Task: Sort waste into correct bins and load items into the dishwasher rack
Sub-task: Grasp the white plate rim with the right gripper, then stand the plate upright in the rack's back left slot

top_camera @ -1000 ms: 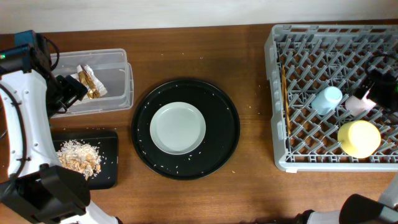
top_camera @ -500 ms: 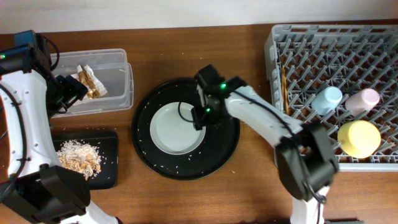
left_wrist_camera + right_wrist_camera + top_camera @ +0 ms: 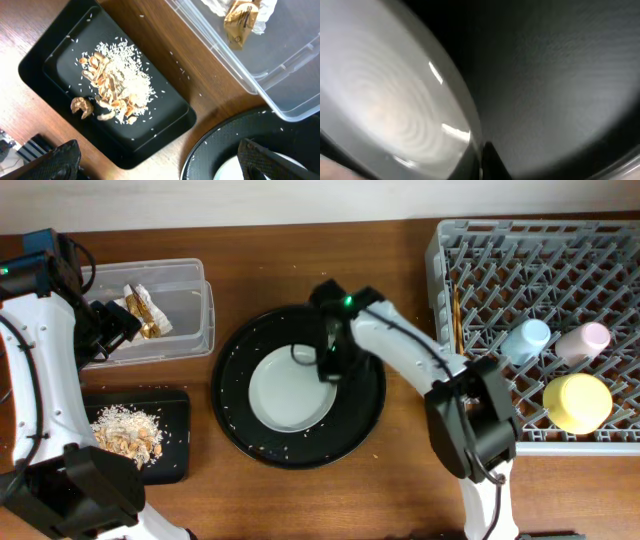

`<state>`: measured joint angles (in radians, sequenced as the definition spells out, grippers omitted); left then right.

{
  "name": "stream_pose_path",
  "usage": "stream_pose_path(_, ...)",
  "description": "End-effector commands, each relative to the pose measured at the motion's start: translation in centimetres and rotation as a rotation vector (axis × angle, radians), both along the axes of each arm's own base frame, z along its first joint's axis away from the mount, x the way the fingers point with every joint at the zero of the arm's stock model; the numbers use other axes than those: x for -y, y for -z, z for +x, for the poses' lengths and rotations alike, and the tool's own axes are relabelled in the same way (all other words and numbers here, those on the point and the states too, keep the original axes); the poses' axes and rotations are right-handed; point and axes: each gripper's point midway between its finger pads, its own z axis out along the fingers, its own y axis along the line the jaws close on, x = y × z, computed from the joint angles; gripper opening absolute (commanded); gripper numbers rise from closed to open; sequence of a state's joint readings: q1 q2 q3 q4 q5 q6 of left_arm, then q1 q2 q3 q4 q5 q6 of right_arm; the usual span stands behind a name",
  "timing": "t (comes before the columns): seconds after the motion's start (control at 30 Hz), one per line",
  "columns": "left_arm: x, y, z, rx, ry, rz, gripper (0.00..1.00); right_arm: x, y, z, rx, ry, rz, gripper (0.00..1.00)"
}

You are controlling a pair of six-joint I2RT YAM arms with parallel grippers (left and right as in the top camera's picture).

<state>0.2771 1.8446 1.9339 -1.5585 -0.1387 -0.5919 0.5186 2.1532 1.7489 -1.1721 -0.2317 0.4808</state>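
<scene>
My right gripper rises next, carries the plate (image 3: 285,392) outward, tips it upright and releases it in the grey rack's far corner (image 3: 467,258) beyond the chopsticks, as that's empty.
The pale grey plate (image 3: 285,392) lies in the round black tray (image 3: 365,415). My right gripper (image 3: 327,365) is at the plate's right rim and shut on it; the right wrist view shows the plate's edge (image 3: 385,100) pinched between the jaws of the gripper (image 3: 482,160). My left gripper (image 3: 112,325) hangs open and empty over the clear box (image 3: 185,330), which holds gold and white wrappers (image 3: 142,308). Food scraps (image 3: 125,432) lie in the flat black tray (image 3: 175,450). In the grey rack (image 3: 440,330) are the blue cup (image 3: 526,338), pink cup (image 3: 582,340), yellow bowl (image 3: 577,402) and chopsticks (image 3: 459,330).
In the left wrist view the open gripper (image 3: 160,157) spans the gap between the flat black tray (image 3: 165,125) and the round tray, with scraps (image 3: 115,87) and the clear box (image 3: 280,90) above. Rice grains are scattered on the round tray and the wood.
My right arm swung from the rack to the plate's right rim and its jaws closed on it. The plate shifted slightly. The left arm has not moved.
</scene>
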Motion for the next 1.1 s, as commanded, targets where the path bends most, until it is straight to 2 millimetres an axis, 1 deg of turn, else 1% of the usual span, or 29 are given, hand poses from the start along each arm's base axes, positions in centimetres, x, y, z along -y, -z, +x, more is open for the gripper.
stream_pose_path(0.0, -0.1, -1.0, 0.0, 0.033, -0.001, 0.009, 1.00, 5.0, -6.8, 4.7, 0.126, 0.086, -0.091, 0.04)
stream_pose_path(0.07, -0.1, -1.0, 0.0, 0.033, -0.001, 0.009, 1.00, 9.8, -13.0, 6.4, 0.209, 0.151, -0.153, 0.04)
stream_pose_path(0.1, -0.1, -1.0, 0.0, 0.033, -0.001, 0.009, 1.00, 12.9, -16.2, 7.0, 0.272, 0.194, -0.214, 0.04)
stream_pose_path(0.13, -0.1, -1.0, 0.0, 0.033, -0.001, 0.009, 1.00, 15.7, -19.7, 8.2, 0.385, 0.218, -0.237, 0.04)
stream_pose_path(0.17, -0.1, -1.0, 0.0, 0.033, -0.001, 0.009, 1.00, 19.7, -23.2, 8.9, 0.497, 0.313, -0.286, 0.04)
stream_pose_path(0.2, -0.1, -1.0, 0.0, 0.033, -0.001, 0.009, 1.00, 23.2, -24.8, 9.0, 0.552, 0.382, -0.377, 0.04)
stream_pose_path(0.23, -0.1, -1.0, 0.0, 0.033, -0.001, 0.009, 1.00, 27.2, -25.9, 8.8, 0.583, 0.464, -0.518, 0.04)
stream_pose_path(0.3, -0.1, -1.0, 0.0, 0.033, -0.001, 0.009, 1.00, 33.4, -27.2, 8.0, 0.604, 0.586, -0.749, 0.04)
stream_pose_path(0.33, -0.1, -1.0, 0.0, 0.033, -0.001, 0.009, 1.00, 35.0, -27.4, 8.1, 0.618, 0.628, -0.779, 0.04)
stream_pose_path(0.37, -0.1, -1.0, 0.0, 0.033, -0.001, 0.009, 0.99, 35.7, -27.3, 8.7, 0.633, 0.654, -0.777, 0.04)
stream_pose_path(0.4, -0.1, -1.0, 0.0, 0.033, -0.001, 0.009, 0.99, 36.0, -27.1, 9.2, 0.637, 0.660, -0.781, 0.04)
stream_pose_path(0.43, -0.1, -1.0, 0.0, 0.033, -0.001, 0.009, 0.99, 36.0, -26.4, 10.0, 0.636, 0.660, -0.785, 0.04)
stream_pose_path(0.47, -0.1, -1.0, 0.0, 0.033, -0.001, 0.009, 1.00, 36.0, -25.2, 11.1, 0.631, 0.655, -0.785, 0.04)
stream_pose_path(0.53, -0.1, -1.0, 0.0, 0.033, -0.001, 0.009, 1.00, 35.5, -21.4, 14.0, 0.598, 0.625, -0.796, 0.04)
stream_pose_path(0.6, -0.1, -1.0, 0.0, 0.033, -0.001, 0.009, 0.99, 35.6, -18.9, 15.9, 0.592, 0.612, -0.850, 0.04)
stream_pose_path(0.67, -0.1, -1.0, 0.0, 0.033, -0.001, 0.009, 1.00, 35.5, -17.9, 16.8, 0.596, 0.598, -0.900, 0.04)
stream_pose_path(0.7, -0.1, -1.0, 0.0, 0.033, -0.001, 0.009, 1.00, 34.9, -17.3, 17.2, 0.596, 0.585, -0.897, 0.04)
stream_pose_path(0.73, -0.1, -1.0, 0.0, 0.033, -0.001, 0.009, 1.00, 34.3, -17.1, 17.6, 0.607, 0.578, -0.891, 0.04)
stream_pose_path(0.77, -0.1, -1.0, 0.0, 0.033, -0.001, 0.009, 1.00, 33.2, -17.2, 18.0, 0.625, 0.563, -0.881, 0.04)
stream_pose_path(0.87, -0.1, -1.0, 0.0, 0.033, -0.001, 0.009, 1.00, 30.9, -17.1, 18.0, 0.628, 0.514, -0.870, 0.04)
stream_pose_path(0.93, -0.1, -1.0, 0.0, 0.033, -0.001, 0.009, 1.00, 29.9, -16.8, 17.6, 0.604, 0.482, -0.866, 0.04)
stream_pose_path(0.97, -0.1, -1.0, 0.0, 0.033, -0.001, 0.009, 1.00, 29.6, -16.6, 17.1, 0.582, 0.460, -0.873, 0.12)
stream_pose_path(1.0, -0.1, -1.0, 0.0, 0.033, -0.001, 0.009, 1.00, 29.3, -16.7, 15.9, 0.543, 0.428, -0.884, 0.38)
stream_pose_path(1.03, -0.1, -1.0, 0.0, 0.033, -0.001, 0.009, 1.00, 29.1, -17.0, 15.0, 0.517, 0.419, -0.883, 0.44)
stream_pose_path(1.07, -0.1, -1.0, 0.0, 0.033, -0.001, 0.009, 1.00, 28.5, -17.9, 13.6, 0.499, 0.457, -0.823, 0.48)
